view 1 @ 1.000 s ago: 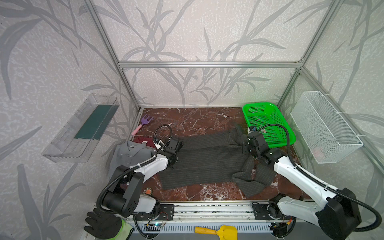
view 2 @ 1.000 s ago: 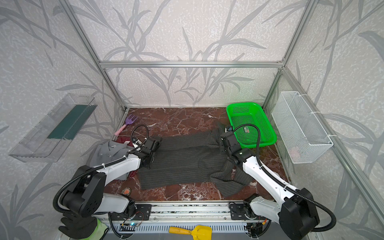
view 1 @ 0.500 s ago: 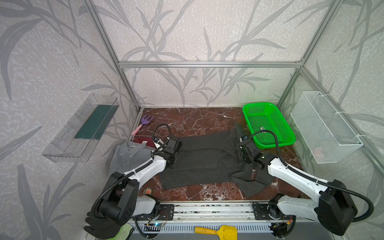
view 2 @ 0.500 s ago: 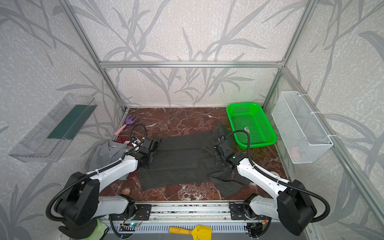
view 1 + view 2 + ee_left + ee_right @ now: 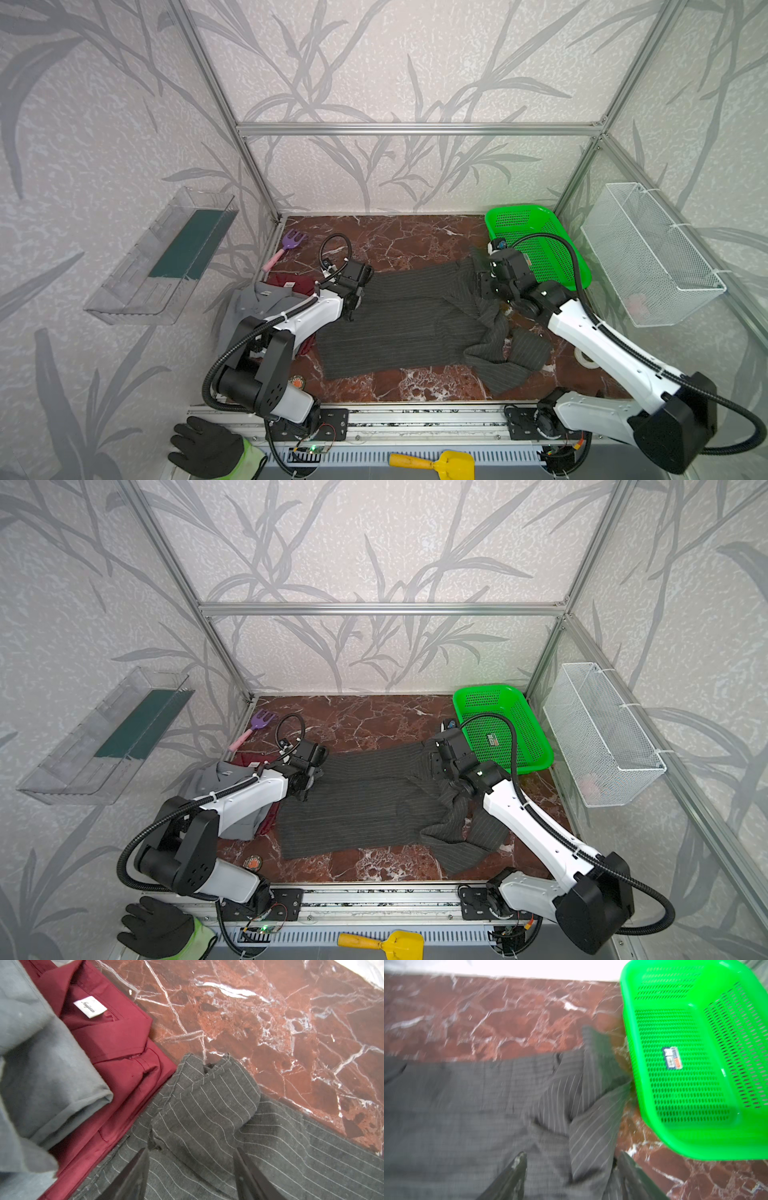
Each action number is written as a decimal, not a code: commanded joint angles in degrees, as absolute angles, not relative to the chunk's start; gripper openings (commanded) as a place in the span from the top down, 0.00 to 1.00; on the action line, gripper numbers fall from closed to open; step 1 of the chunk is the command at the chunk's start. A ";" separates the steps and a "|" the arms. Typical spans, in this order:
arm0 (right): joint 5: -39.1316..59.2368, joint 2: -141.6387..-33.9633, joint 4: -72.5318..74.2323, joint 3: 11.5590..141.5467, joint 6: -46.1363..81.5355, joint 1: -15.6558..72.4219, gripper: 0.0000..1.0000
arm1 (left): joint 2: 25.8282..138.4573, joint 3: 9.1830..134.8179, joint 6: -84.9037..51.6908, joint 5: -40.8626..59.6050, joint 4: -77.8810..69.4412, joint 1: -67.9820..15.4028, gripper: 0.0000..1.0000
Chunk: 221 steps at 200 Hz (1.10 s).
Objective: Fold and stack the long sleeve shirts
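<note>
I should move my right gripper down and outward next, onto the fold's far end [image 5: 476,257] [image 5: 598,1056] beside the green basket. That end is below my open fingers and farther out.
The dark charcoal pinstriped shirt [image 5: 407,324] [image 5: 361,808] lies spread across the marble floor, its sleeves bunched at the right. At the left a folded mid-grey shirt [image 5: 257,301] [image 5: 41,1074] rests on a folded dark red shirt [image 5: 291,282] [image 5: 116,1047]. My left gripper [image 5: 361,276] [image 5: 191,1153] is open over the pinstriped shirt's far left corner [image 5: 207,1115], with cloth below the fingers but not pinched. My right gripper [image 5: 484,282] [image 5: 572,1155] is open above the shirt's far right folds [image 5: 591,1115], beside the basket.
A green basket [image 5: 519,210] [image 5: 629,1043] stands at the back right. A white wire basket [image 5: 648,253] hangs on the right wall and a clear tray [image 5: 166,253] on the left wall. A purple toy fork [image 5: 291,243] and a tape roll [image 5: 584,357] lie on the floor.
My right gripper has opened and let go of the pinstriped cloth, after swinging a little left and back. My left gripper's jaws have widened; that arm has risen and moved a little back and right.
</note>
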<state>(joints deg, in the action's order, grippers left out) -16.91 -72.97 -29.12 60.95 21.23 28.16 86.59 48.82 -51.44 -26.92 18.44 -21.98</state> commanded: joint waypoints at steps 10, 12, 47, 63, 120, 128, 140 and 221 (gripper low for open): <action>-15.31 -84.12 -28.07 63.11 23.68 23.22 0.33 | 88.33 48.24 -49.97 -24.89 19.36 -22.14 0.35; -15.38 -84.64 -28.09 63.22 23.83 23.03 0.34 | 88.33 48.09 -50.00 -24.81 19.25 -22.15 0.35; -15.96 -92.54 -24.87 65.49 23.91 22.06 0.38 | 89.01 46.32 -49.57 -23.36 17.84 -22.19 0.35; -16.34 -96.02 -22.88 67.44 23.29 22.06 0.43 | 89.54 45.94 -49.52 -22.89 17.24 -22.20 0.35; -19.11 -108.19 -21.89 79.02 21.07 21.60 0.46 | 89.82 45.13 -49.22 -22.71 16.52 -22.28 0.35; -20.16 -110.41 -24.17 82.13 21.13 21.62 0.46 | 89.95 45.23 -49.22 -22.54 16.45 -22.32 0.35; -20.83 -113.09 -26.81 86.24 21.12 21.62 0.46 | 90.11 45.11 -49.31 -22.40 16.40 -22.30 0.35; -25.68 -124.03 -32.21 99.18 18.85 20.89 0.51 | 90.97 45.26 -48.94 -21.66 15.58 -22.46 0.36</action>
